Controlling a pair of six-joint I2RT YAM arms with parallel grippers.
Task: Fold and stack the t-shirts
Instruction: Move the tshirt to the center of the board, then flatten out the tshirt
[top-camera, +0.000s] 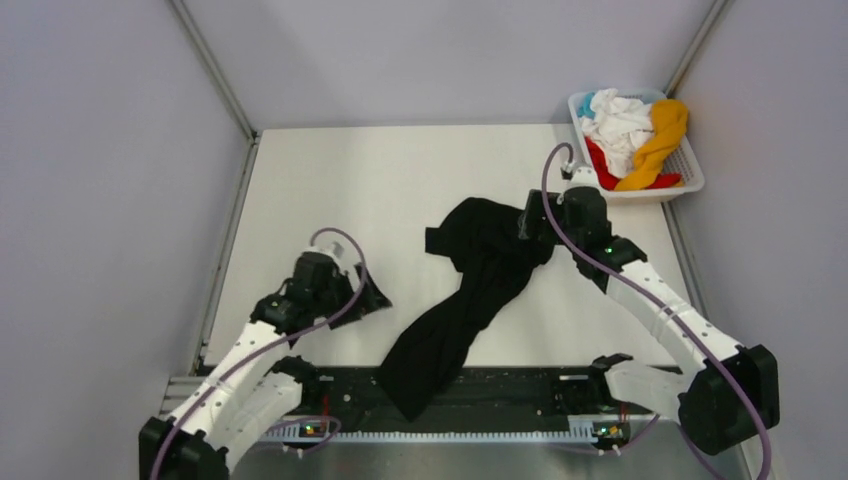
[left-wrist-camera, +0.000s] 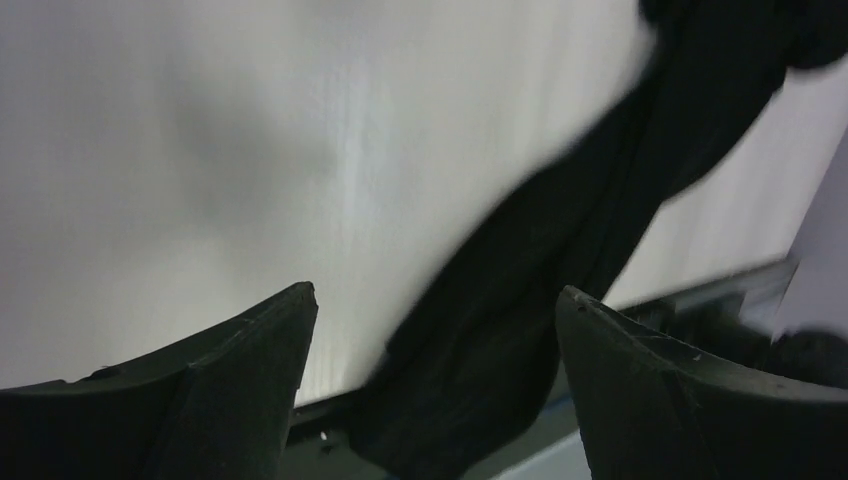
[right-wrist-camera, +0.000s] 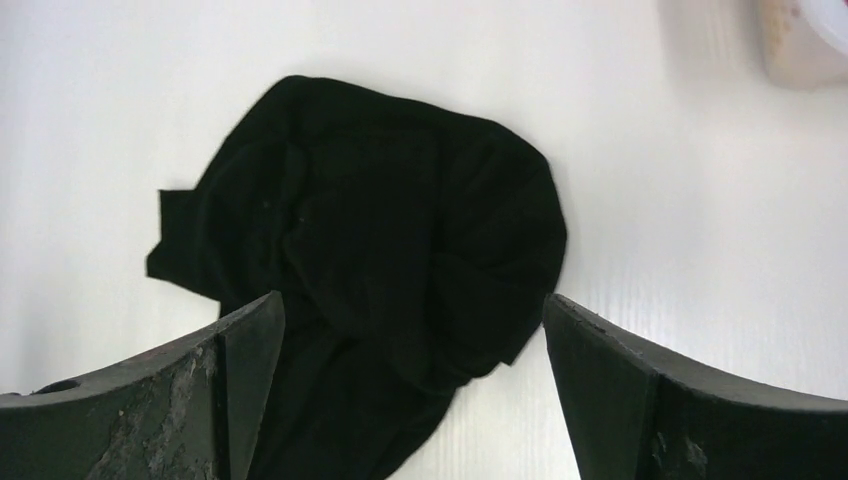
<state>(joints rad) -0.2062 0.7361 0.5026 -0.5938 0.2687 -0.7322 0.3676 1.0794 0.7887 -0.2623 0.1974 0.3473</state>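
Observation:
The shirt's lower part lies bunched narrow beside my open fingers. My left gripper should next move toward the right in the top view and down onto it.
The black t-shirt lies crumpled in a long diagonal heap in the middle of the table, its lower end hanging over the near edge. It also shows in the left wrist view and the right wrist view. My left gripper is open and empty, left of the shirt, apart from it. My right gripper is open and empty, hovering at the shirt's upper right end. White, orange-yellow, red and light blue shirts are piled in the basket.
The white slatted basket stands at the table's back right corner, just behind the right wrist. A black rail runs along the near edge between the arm bases. Grey walls enclose the table.

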